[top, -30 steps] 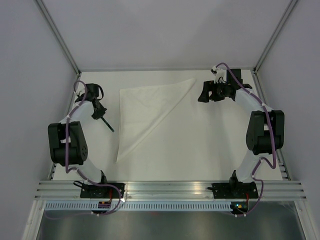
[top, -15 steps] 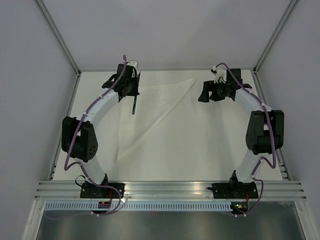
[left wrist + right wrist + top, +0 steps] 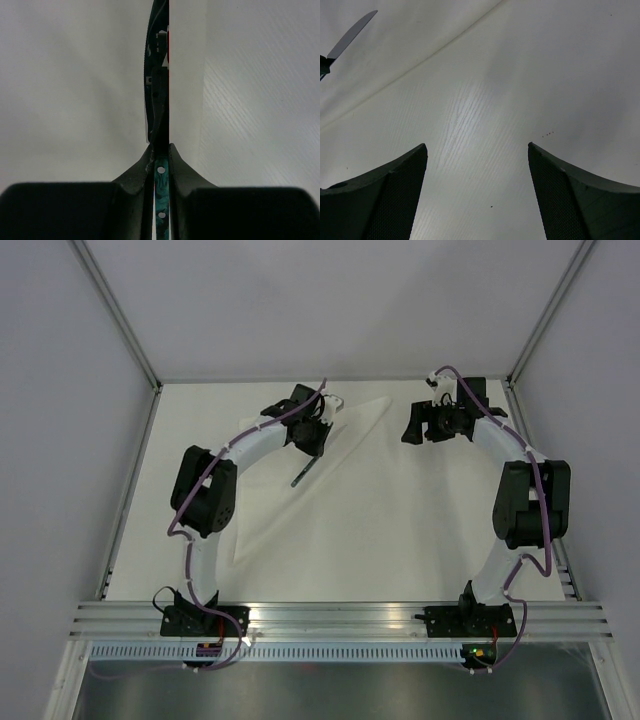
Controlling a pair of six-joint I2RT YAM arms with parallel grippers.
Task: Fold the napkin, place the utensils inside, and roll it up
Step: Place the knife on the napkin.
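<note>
The utensil already runs parallel to the napkin's diagonal edge (image 3: 323,473) (image 3: 187,100). My left gripper needs to move down and to the right in the top view to that edge and let go of the utensil.
The napkin (image 3: 265,470) lies folded into a white triangle at the back left of the table; it also shows in the left wrist view (image 3: 75,100) and the right wrist view (image 3: 395,40). My left gripper (image 3: 312,438) is shut on a slim dark utensil (image 3: 302,472) with a teal handle and holds it over the napkin, near its diagonal edge. In the left wrist view the jaws (image 3: 161,150) clamp the utensil (image 3: 159,75). Its blade tip shows in the right wrist view (image 3: 352,32). My right gripper (image 3: 411,427) is open and empty over bare table (image 3: 476,145), to the right of the napkin's far corner.
A metal frame post stands at each back corner (image 3: 120,310). Grey walls close in the left, back and right sides. Bare white table (image 3: 420,520) lies to the right of the napkin. Only one utensil shows.
My left arm has swung from the table's left edge rightward over the napkin, carrying the utensil. The right gripper has barely moved.
</note>
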